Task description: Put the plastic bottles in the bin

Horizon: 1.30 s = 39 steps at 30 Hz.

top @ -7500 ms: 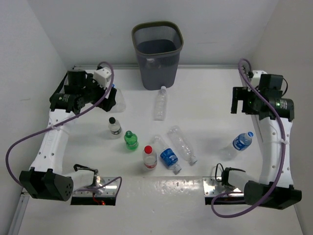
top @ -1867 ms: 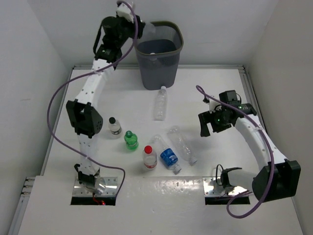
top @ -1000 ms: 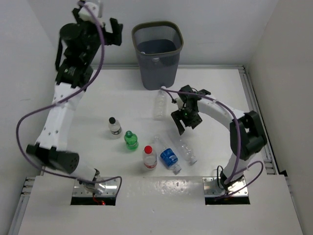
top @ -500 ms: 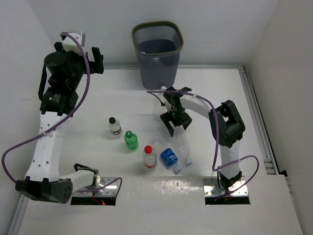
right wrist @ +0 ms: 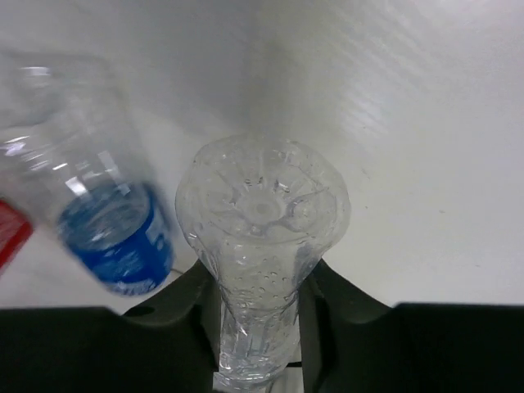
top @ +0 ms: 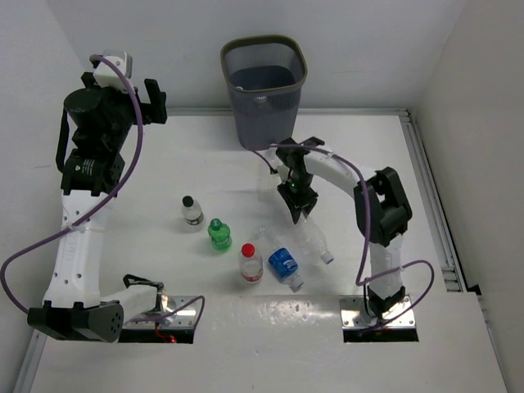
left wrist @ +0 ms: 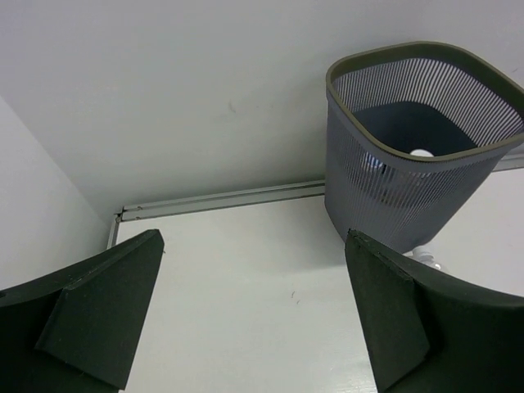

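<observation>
The left gripper moves back, down and across to the red-capped bottle (top: 250,262) next, since the bottle stands below the gripper and to its right in the top view.
In the top view my right gripper (top: 296,209) is down on the table, shut on a clear bottle (top: 316,245) lying at centre. The right wrist view shows that clear bottle (right wrist: 262,221) squeezed between both fingers (right wrist: 332,307), base toward the camera. Next to it lies a blue-labelled bottle (top: 284,265) (right wrist: 115,233). Red-capped (top: 250,263), green (top: 219,234) and black-capped (top: 191,212) bottles stand to the left. Another clear bottle (top: 266,182) lies before the bin (top: 264,115). My left gripper (top: 151,102) hangs open and empty, high at the back left, looking at the bin (left wrist: 385,196).
Inside the bin a white bottle cap (left wrist: 422,153) shows on the dark floor. White walls enclose the table on three sides. A metal rail (left wrist: 221,199) runs along the back edge.
My right gripper has shut on the clear bottle at centre, which has shifted a little. The left arm has drawn back slightly from the bin, still open.
</observation>
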Available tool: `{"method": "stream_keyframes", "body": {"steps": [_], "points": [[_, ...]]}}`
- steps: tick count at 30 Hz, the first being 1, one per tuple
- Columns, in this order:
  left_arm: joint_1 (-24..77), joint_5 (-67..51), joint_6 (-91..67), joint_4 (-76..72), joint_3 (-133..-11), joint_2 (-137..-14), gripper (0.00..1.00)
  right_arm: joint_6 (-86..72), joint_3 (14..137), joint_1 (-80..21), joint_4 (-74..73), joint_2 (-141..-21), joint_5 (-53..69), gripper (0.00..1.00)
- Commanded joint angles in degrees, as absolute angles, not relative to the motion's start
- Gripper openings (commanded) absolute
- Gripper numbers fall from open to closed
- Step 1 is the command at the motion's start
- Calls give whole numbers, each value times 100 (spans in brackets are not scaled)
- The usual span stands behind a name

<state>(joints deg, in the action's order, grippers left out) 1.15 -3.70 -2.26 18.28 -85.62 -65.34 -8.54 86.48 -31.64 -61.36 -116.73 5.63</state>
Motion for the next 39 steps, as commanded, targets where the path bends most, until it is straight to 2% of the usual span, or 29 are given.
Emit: {"method": "stream_keyframes", "body": {"steps": [1, 5, 7, 9, 11, 12, 14, 15, 17, 18, 22, 23, 25, 27, 29, 30, 32, 34, 39], "points": [[53, -519, -334, 1758, -8736, -6390, 100, -414, 9752, -3041, -6670, -10646, 931, 0], [0, -624, -334, 1574, -8623, -6390, 100, -492, 11748, -2699, -6277, -10354, 1274, 0], [0, -799, -386, 1521, -8561, -6390, 100, -719, 12206, -2576, -5070, -10109, 1214, 0], [0, -905, -387, 1459, -8508, -6390, 100, -896, 12051, -2417, -3600, -9714, 1134, 0], [0, -1010, -387, 1397, -8455, -6390, 100, -1256, 11138, -2250, -1094, -9309, 836, 0], [0, -1011, -387, 1337, -8455, -6390, 100, -1335, 10727, -2250, -472, -9081, 574, 0], [0, -1011, -387, 1284, -8455, -6390, 100, -1240, 10399, -2294, 1695, -9131, 282, 0], [0, -1011, -387, 1283, -8403, -6442, 100, -1213, 10406, -2320, 2732, -9497, -110, 0], [0, -1011, -387, 1283, -8402, -6442, 100, -1222, 10694, -2329, 2995, -9886, -342, 0], [0, -1011, -387, 1231, -8341, -6442, 100, -1239, 11323, -2329, 3119, -10523, -430, 0], [0, -906, -387, 1178, -8096, -6381, 100, -1020, 12233, -2285, 4565, -11810, -729, 0], [-52, -905, -387, 1178, -8095, -6381, 100, -741, 12939, -2285, 4596, -12248, -747, 0], [-53, -905, -334, 1178, -8016, -6250, 100, -607, 13453, -2233, 4456, -12909, -686, 0], [-53, -905, -282, 1178, -7858, -6179, 100, -554, 13404, -2188, 4604, -13060, -616, 8], [-53, -1238, 68, 1360, -7857, -6127, 100, -536, 12940, -2162, 4737, -12991, -624, 35], [-53, -1883, 297, 1554, -7971, -6126, 100, -614, 12798, -2145, 4668, -12886, -668, 60], [183, -2310, 727, 2072, -8138, -6319, 100, -738, 12665, -2153, 4483, -12806, -572, 80], [481, -2696, 1159, 2626, -8139, -6380, 100, -773, 12639, -2188, 4351, -12613, -606, 90], [966, -3320, 2125, 3760, -8139, -6530, 100, -940, 11658, -2206, 3956, -11473, -449, 92]]}}
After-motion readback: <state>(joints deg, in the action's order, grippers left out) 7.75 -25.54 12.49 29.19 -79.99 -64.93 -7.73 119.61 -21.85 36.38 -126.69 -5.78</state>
